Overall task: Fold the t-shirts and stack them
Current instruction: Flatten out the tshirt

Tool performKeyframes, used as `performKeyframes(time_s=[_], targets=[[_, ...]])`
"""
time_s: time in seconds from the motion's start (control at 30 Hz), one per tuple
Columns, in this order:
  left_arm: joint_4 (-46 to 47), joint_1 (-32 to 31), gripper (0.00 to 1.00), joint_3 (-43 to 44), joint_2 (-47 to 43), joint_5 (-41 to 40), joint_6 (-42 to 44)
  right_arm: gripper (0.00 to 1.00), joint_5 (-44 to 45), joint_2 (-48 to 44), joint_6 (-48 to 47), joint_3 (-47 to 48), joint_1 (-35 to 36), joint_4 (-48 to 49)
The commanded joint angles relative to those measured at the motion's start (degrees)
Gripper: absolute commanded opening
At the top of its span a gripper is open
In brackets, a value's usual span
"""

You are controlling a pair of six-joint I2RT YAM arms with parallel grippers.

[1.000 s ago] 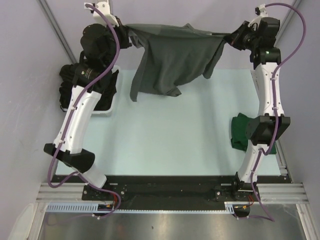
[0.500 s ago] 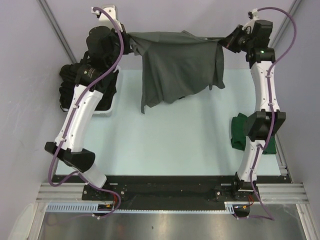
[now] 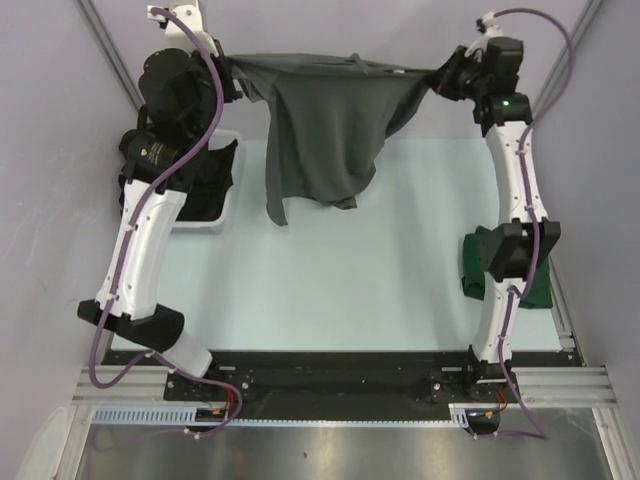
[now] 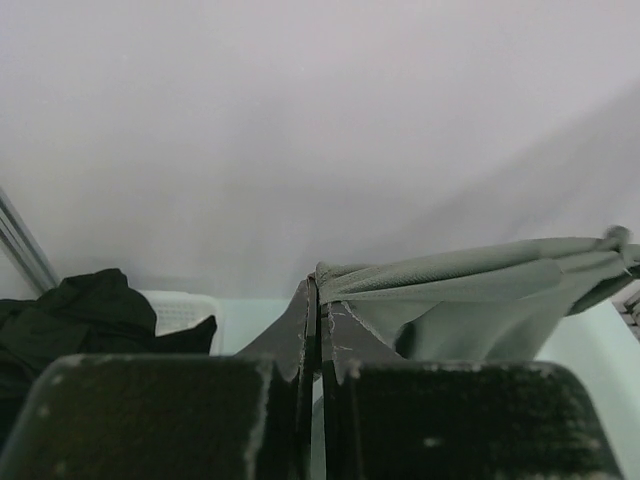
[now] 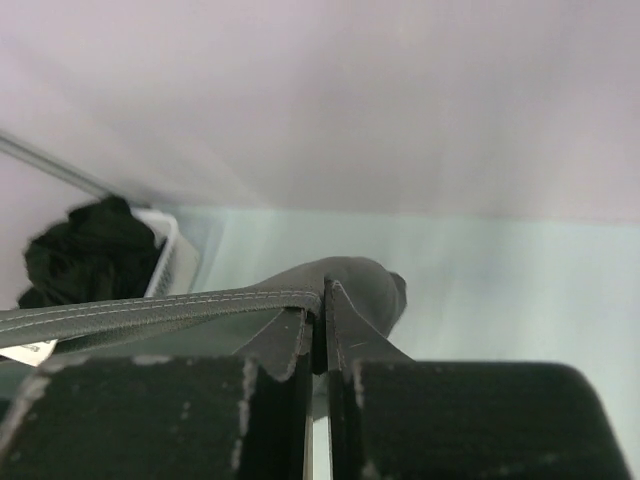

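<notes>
My right gripper draws the hem back and down over clear tabletop beside the folded dark green t-shirt (image 3: 480,265) next and releases it.
A charcoal grey t-shirt (image 3: 330,130) hangs in the air over the far end of the table, stretched between both grippers. My left gripper (image 3: 232,72) is shut on its left edge; the cloth shows pinched at the fingertips in the left wrist view (image 4: 420,290). My right gripper (image 3: 440,78) is shut on its right edge, a stitched hem (image 5: 180,305) in the right wrist view. A folded dark green t-shirt (image 3: 480,265) lies at the table's right edge, partly hidden by the right arm. Black t-shirts (image 3: 205,185) fill the basket at the left.
The white plastic basket (image 3: 225,215) stands at the table's far left, beside the left arm; it also shows in the left wrist view (image 4: 180,310) and the right wrist view (image 5: 170,250). The pale green table top (image 3: 330,290) lies under the hanging shirt. Grey walls enclose the cell.
Both grippers have shifted left with the grey shirt. Its top edge is pulled tauter and the body has swung left and hangs narrower.
</notes>
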Motion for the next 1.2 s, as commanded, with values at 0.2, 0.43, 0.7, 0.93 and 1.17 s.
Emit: performKeyframes(time_s=[0.2, 0.43, 0.7, 0.93, 1.17], targets=[[5.2, 3.8, 0.00, 21.3, 16.5, 3.2, -4.2, 0.00, -1.2, -4.3, 3.0, 5.9, -5.7, 11.4], [24.7, -1.2, 0.00, 17.4, 8.6, -0.6, 5.4, 0.00, -0.8, -12.1, 0.4, 7.5, -6.2, 20.5], [23.9, -1.4, 0.00, 16.4, 1.6, -2.3, 9.4, 0.00, -5.2, -16.3, 3.8, 6.2, -9.7, 21.1], [24.3, -1.6, 0.00, -18.9, -17.6, -0.9, 1.2, 0.00, -4.5, -26.9, 9.6, -18.6, -11.6, 12.0], [12.6, -1.6, 0.00, -31.8, -27.4, 0.5, -5.0, 0.00, 0.9, -41.0, 12.9, -46.2, -10.6, 3.6]])
